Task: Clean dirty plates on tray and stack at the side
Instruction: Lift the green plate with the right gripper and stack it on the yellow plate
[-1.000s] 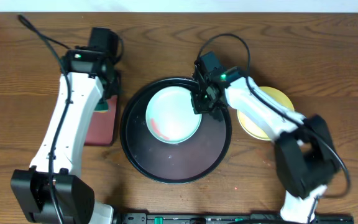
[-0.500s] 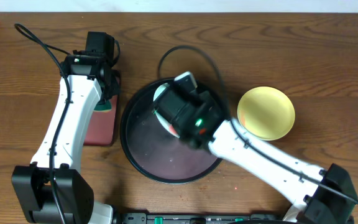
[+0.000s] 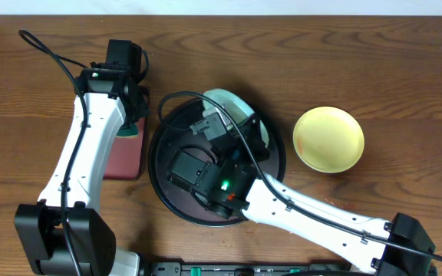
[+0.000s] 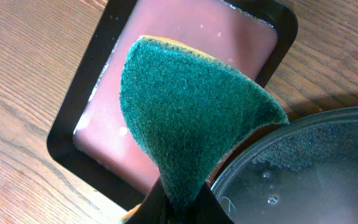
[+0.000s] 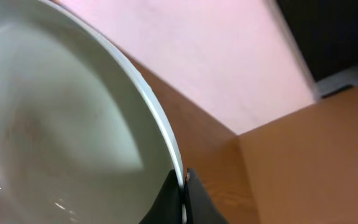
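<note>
The robot's right gripper will next swing to the right in the overhead view and lower its tilted plate onto the pale yellow plate, because that plate is clear of the tray.
My right gripper is shut on the rim of a pale mint-green plate, which is lifted and tilted. A faint red smear shows inside it. In the overhead view this plate is over the far side of the round black tray, partly hidden by my right arm. A pale yellow plate lies on the table right of the tray. A second mint plate is not in view. My left gripper is shut on a green sponge above the dark red tray.
The small rectangular dark red tray lies left of the black tray, also seen from overhead. The black tray's wet rim shows at the lower right of the left wrist view. My right arm stretches across the black tray.
My right arm has swung over the black tray and raised the mint plate off it, tilting it up. The left arm has hardly moved.
</note>
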